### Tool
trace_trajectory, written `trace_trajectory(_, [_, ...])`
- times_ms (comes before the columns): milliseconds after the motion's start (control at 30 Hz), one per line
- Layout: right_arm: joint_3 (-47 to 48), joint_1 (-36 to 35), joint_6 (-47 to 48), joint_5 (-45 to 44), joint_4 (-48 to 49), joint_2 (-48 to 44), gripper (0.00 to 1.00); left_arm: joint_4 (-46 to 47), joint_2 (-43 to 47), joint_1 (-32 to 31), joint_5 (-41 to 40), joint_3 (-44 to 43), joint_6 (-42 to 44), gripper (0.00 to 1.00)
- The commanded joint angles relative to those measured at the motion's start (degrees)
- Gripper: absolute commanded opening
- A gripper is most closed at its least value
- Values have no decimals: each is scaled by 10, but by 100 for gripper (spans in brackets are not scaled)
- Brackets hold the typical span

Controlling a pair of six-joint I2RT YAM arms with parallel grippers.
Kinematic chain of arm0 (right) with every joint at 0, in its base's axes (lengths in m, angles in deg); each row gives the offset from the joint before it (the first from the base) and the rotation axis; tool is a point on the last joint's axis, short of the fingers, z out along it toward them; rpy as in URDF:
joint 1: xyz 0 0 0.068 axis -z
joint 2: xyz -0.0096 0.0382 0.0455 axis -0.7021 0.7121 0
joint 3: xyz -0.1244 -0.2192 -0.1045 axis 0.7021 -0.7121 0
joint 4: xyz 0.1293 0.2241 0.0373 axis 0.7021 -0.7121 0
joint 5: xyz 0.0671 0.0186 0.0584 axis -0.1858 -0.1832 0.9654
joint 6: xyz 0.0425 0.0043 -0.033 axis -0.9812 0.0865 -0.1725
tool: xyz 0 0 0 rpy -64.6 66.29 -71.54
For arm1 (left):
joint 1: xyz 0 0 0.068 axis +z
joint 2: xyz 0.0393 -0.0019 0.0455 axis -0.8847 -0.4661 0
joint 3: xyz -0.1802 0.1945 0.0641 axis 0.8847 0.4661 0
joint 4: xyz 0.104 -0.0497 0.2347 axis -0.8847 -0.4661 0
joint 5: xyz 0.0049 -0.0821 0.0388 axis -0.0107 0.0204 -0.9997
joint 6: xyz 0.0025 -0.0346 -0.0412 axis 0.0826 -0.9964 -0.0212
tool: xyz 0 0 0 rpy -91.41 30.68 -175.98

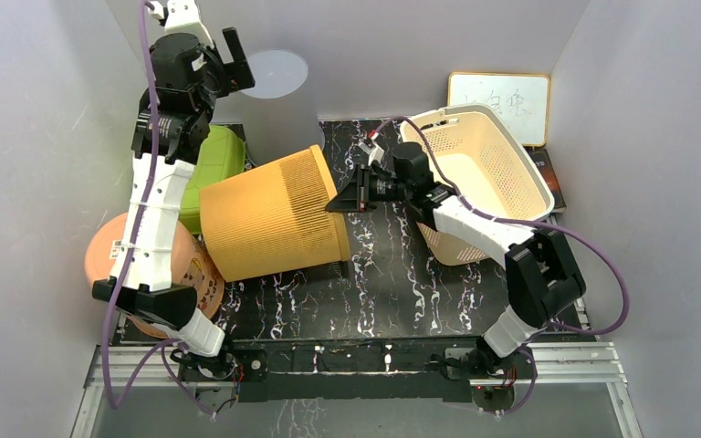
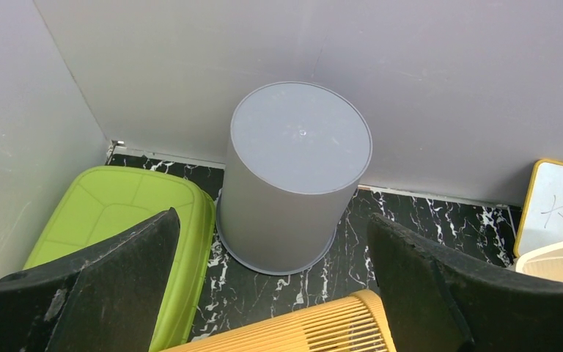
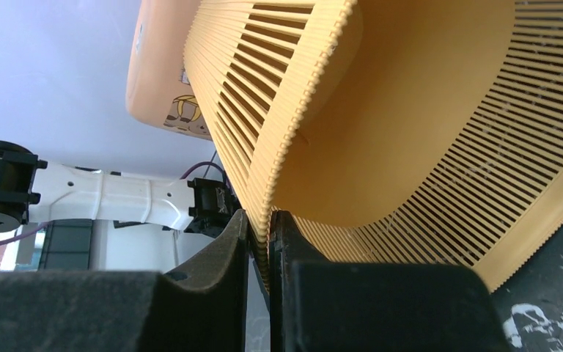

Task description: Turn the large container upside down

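Observation:
The yellow basket's closed end crowds the green container and the orange tub, so my right gripper next needs to drag the yellow basket's rim toward the cream basket and slightly outward.
The large container is a yellow slatted basket [image 1: 269, 214] lying on its side on the black marble mat, its open mouth facing right. My right gripper [image 1: 336, 203] is shut on the basket's rim. In the right wrist view the two fingers pinch the ribbed rim [image 3: 259, 220], and the basket's inside [image 3: 410, 110] fills the upper right of the frame. My left gripper [image 1: 228, 66] is open and empty, raised at the back left. In the left wrist view it [image 2: 271, 220] faces the grey bucket.
An upturned grey bucket [image 1: 278, 91] [image 2: 297, 169] stands at the back. A green container [image 1: 214, 164] [image 2: 117, 213] and an orange tub [image 1: 160, 265] lie left. A cream basket [image 1: 479, 173] and a whiteboard [image 1: 500, 105] are at the right.

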Motion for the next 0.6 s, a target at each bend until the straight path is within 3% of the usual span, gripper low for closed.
trace_trajectory(0, [-81,50,-44,-37,-45,-2,0,-5,6,-17,-20,-30,17,98])
trace_trajectory(200, [-130,109,-53,7,-22,-10,0,-15,3,-24,-31,-38,23,98])
trace_trajectory(400, [-69,108,-41,63,-10,10,0,-16,-7,-27,-37,-55,30,99])
trace_trajectory(500, [-16,106,-13,69,-44,17,12,-14,-10,-31,-38,-57,33,98])
trace_trajectory(567, [6,105,-12,68,-48,15,26,-15,-8,-33,-41,-54,36,98])
